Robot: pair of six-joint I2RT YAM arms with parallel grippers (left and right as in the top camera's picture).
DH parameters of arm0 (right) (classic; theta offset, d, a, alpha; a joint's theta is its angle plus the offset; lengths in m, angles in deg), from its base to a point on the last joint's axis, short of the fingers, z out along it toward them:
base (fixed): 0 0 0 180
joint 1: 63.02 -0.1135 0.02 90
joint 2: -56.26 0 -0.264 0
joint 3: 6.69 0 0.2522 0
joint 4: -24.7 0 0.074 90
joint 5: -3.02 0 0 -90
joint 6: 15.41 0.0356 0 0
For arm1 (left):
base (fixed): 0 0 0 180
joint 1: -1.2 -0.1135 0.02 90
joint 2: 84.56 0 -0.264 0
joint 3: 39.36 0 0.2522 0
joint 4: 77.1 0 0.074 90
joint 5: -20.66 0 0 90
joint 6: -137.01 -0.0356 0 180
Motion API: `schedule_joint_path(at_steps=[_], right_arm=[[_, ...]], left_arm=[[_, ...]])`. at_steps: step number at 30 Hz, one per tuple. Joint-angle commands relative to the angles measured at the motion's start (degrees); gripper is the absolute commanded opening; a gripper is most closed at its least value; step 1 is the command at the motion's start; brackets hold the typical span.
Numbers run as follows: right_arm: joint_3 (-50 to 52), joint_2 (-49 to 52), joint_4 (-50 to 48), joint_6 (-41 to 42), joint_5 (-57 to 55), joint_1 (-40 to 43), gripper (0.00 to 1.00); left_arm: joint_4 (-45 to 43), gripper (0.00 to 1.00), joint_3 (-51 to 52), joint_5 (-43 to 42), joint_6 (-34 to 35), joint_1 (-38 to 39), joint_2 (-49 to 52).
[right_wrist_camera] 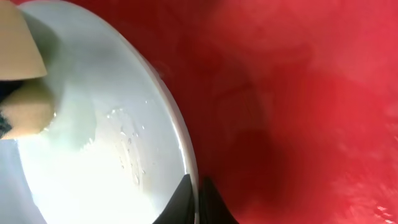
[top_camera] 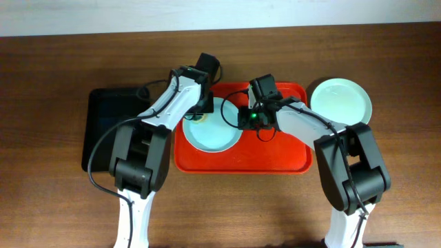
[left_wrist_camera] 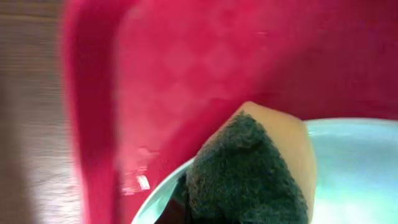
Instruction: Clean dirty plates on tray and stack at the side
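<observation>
I will next lift the sponge in my left gripper, move it left in the overhead view to the black tray [top_camera: 109, 116] and release it inside.
A light blue plate [top_camera: 215, 131] lies on the left half of the red tray [top_camera: 275, 155]. My left gripper [top_camera: 200, 114] is at the plate's upper-left rim, shut on a tan sponge [left_wrist_camera: 249, 168] with a dark green scouring face that rests on the plate [left_wrist_camera: 354, 162]. The left fingers are hidden behind the sponge. My right gripper [right_wrist_camera: 198, 196] is shut on the plate's right rim [right_wrist_camera: 180, 143], one black fingertip inside and one outside. The sponge [right_wrist_camera: 22, 81] shows at the plate's far side in the right wrist view. Wet streaks lie on the plate surface.
A pale mint plate [top_camera: 340, 100] sits on the wooden table right of the tray. A black tray [top_camera: 110, 127] lies to the left of the red one. The right half of the red tray [right_wrist_camera: 298, 93] is bare.
</observation>
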Motion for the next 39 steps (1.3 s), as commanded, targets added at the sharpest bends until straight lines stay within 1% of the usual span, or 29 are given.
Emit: schedule_joint_path(at_steps=[1,7,10,11,13,16,17,19,21,25,26,29,30,32,33,34,35,36,38,39], right_arm=[[0.7,1.9,1.4,-0.9,-5.1,0.8,0.04],[-0.1,-0.6,1.5,-6.3,-5.1,0.8,0.04],[-0.7,-3.7,1.8,-8.8,-5.8,0.7,0.04],[-0.9,-5.4,2.1,-9.1,-7.6,0.6,0.04],[-1.2,-9.2,2.5,-12.1,-11.6,-0.2,0.04],[-1.3,-15.0,3.0,-18.8,-22.9,-3.8,0.04],[-1.3,-16.7,3.1,-20.7,-28.5,-5.5,0.04],[-1.3,-19.3,3.1,-23.4,-40.1,-8.6,0.04],[-1.3,-21.2,2.4,-27.3,-50.3,-12.1,0.04],[-1.3,-21.9,-1.5,-39.6,-66.9,-18.2,0.04],[-1.3,-21.9,-3.6,-43.7,-71.5,-19.9,0.04],[-1.3,-21.9,-9.9,-53.2,-79.7,-23.3,0.04],[-1.3,-21.9,-12.6,-57.0,-81.4,-24.6,0.04],[-1.3,-21.9,-15.8,-61.8,-83.0,-26.0,0.04],[-1.3,-21.9,-17.3,-64.1,-83.6,-26.6,0.04],[-1.3,-21.9,-18.9,-66.8,-84.3,-27.3,0.04],[-1.3,-21.9,-20.0,-69.1,-84.5,-27.8,0.04],[-1.3,-21.9,-20.7,-71.4,-84.4,-28.3,0.04],[-1.3,-21.9,-21.9,-75.2,-84.5,-28.9,0.04],[-1.3,-21.9,-22.1,-77.2,-84.7,-29.2,0.04]], left_arm=[[0.3,0.00,1.4,17.6,-0.3,-2.4,-3.1],[2.7,0.00,1.4,15.3,3.6,-4.7,-13.5],[4.5,0.00,1.4,11.3,3.6,-7.6,-17.7],[5.5,0.00,1.4,8.9,3.6,-9.3,-18.7],[7.3,0.00,1.4,4.7,3.6,-13.0,-19.1],[9.1,0.00,3.1,0.3,3.6,-19.3,-17.9],[9.0,0.00,4.1,-0.3,3.6,-20.9,-17.5],[7.9,0.00,6.6,-0.7,3.6,-23.8,-16.9],[5.0,0.00,9.9,-0.9,3.6,-27.0,-16.7],[1.1,0.00,14.2,-2.4,3.6,-29.9,-16.5],[-0.7,0.00,15.7,-2.4,3.6,-30.5,-16.3],[-4.7,0.00,19.0,-2.9,3.6,-31.1,-16.2],[-6.2,0.00,20.3,-4.5,3.3,-31.1,-16.2],[-7.5,0.01,21.5,-6.2,3.1,-31.0,-16.2],[-8.2,0.06,22.0,-6.4,3.1,-31.1,-16.2],[-8.3,0.18,22.1,-6.4,3.1,-31.1,-16.2],[-8.5,0.35,22.1,-6.4,3.1,-31.1,-16.2],[-8.9,0.47,22.1,-6.4,3.1,-31.1,-16.2],[-9.1,0.61,21.4,-8.2,3.1,-31.1,-16.2],[-8.8,0.61,20.7,-10.0,3.1,-31.1,-16.3]])
